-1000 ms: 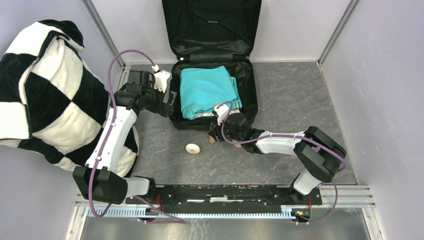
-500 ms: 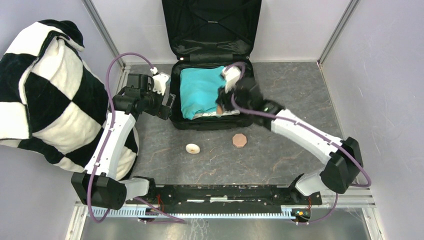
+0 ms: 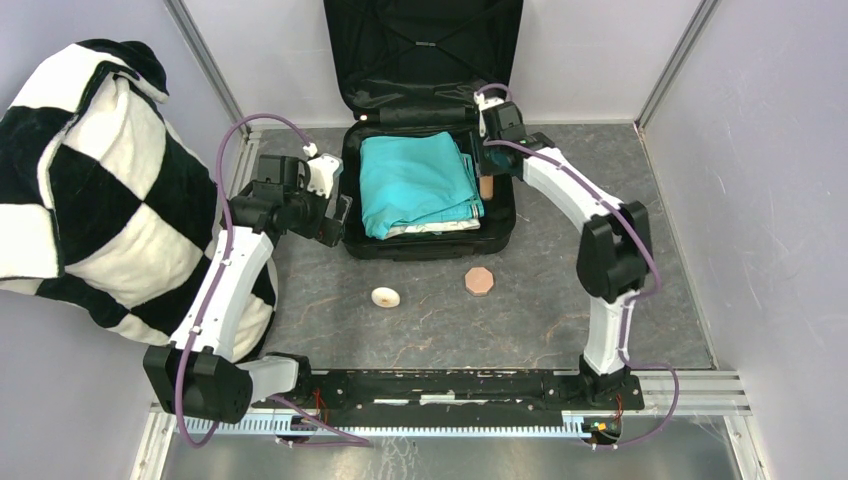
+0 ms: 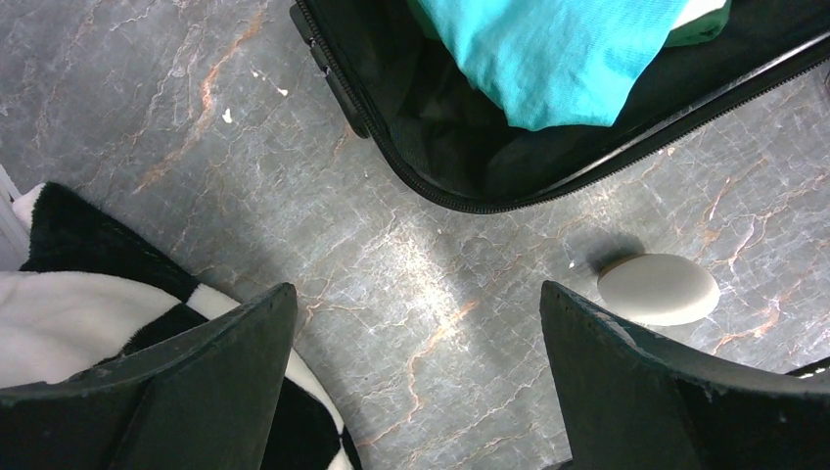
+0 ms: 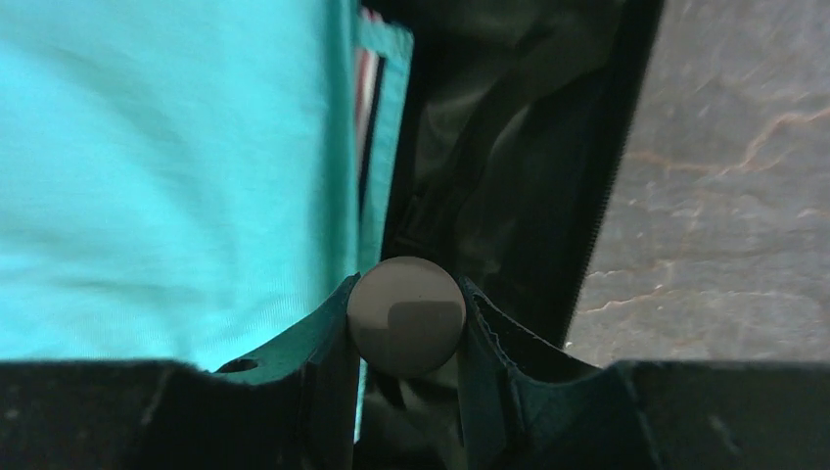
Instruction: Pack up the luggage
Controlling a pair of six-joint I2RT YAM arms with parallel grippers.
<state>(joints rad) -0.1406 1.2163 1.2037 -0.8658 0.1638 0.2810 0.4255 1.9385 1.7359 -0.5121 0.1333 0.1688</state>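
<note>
The brown piece needs to go down into the bare part of the lining between the teal clothes and the luggage's side. My right gripper should then release it.
The black luggage lies open on the floor with its lid upright at the back, and folded teal clothes fill its left and middle. My right gripper is shut on a small brown round piece over the bare lining strip to the right of the clothes. In the right wrist view the piece sits between the gripper's fingers, with teal cloth to the left and black lining beyond. My left gripper is open and empty beside the luggage's left wall, above bare floor.
A white oval piece and a tan octagonal piece lie on the floor in front of the luggage; the white one also shows in the left wrist view. A black-and-white checkered blanket is heaped at the left. Walls close in on both sides.
My right arm has lifted the brown round piece from the floor in front of the luggage and carried it over the luggage's right rear. The left arm has barely moved.
</note>
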